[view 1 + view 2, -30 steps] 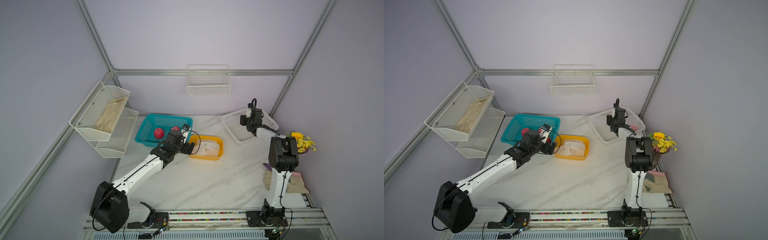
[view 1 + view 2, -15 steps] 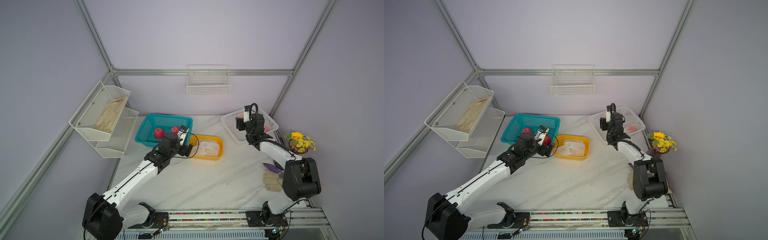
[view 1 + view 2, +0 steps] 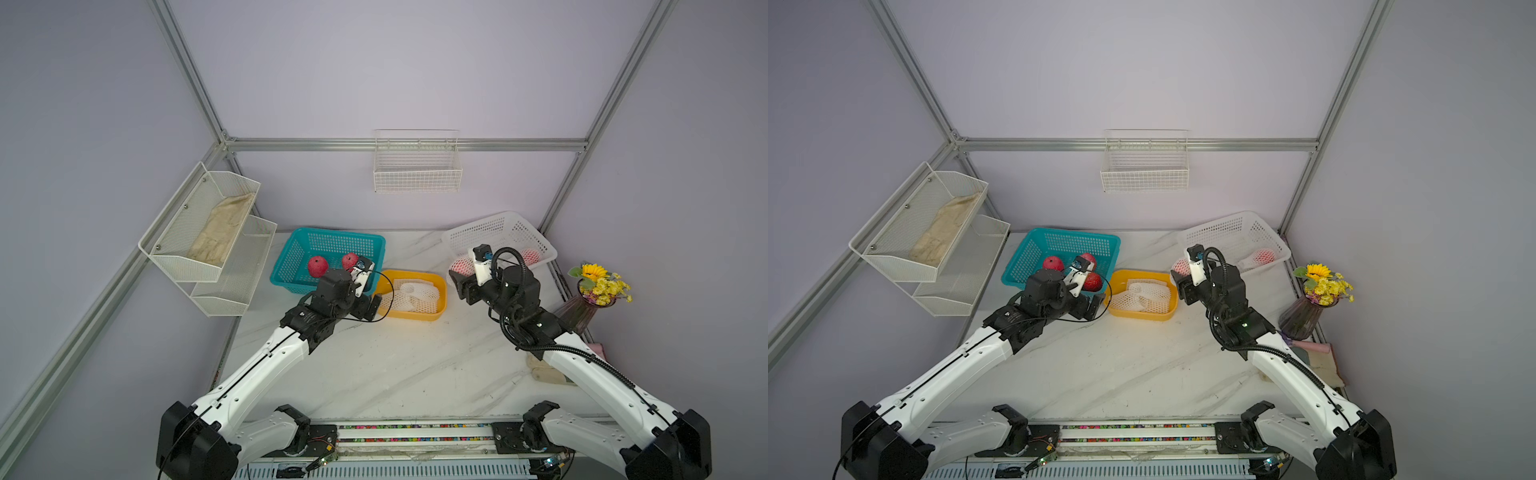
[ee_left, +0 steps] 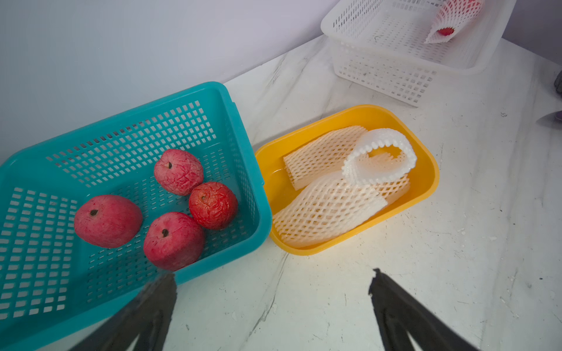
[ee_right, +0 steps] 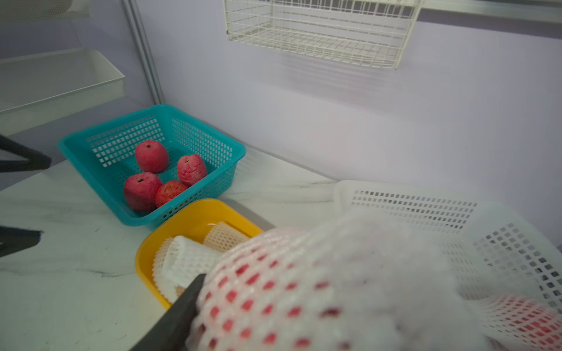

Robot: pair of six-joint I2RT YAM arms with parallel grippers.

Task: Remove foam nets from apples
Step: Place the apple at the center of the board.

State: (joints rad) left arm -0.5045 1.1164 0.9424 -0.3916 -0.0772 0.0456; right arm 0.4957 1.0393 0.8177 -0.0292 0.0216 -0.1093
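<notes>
The right gripper draws back, lowers and releases the netted apple onto clear tabletop before the yellow tray (image 3: 406,350) next, as that lies below and back from the gripper.
My right gripper (image 3: 458,286) is shut on an apple in its foam net (image 5: 319,288), held above the table just in front of the white basket (image 3: 498,232); one dark finger (image 5: 176,316) shows against the mesh. This netted apple (image 3: 1179,266) looks pale pink. A second netted apple (image 3: 1262,257) lies in the white basket. Several bare red apples (image 4: 108,220) sit in the teal basket (image 4: 243,146). Empty foam nets (image 4: 328,200) lie in the yellow tray (image 4: 425,158). My left gripper (image 4: 272,279) hangs open over bare table in front of the teal basket and the tray.
A vase of yellow flowers (image 3: 598,286) stands at the right table edge, with cloths (image 3: 544,370) beside it. Wire shelves (image 3: 216,241) hang on the left wall and a wire basket (image 3: 417,174) on the back wall.
My right gripper has come out of the white basket toward the table's middle, carrying the netted apple. My left gripper has drawn back a little from the teal basket, still open.
</notes>
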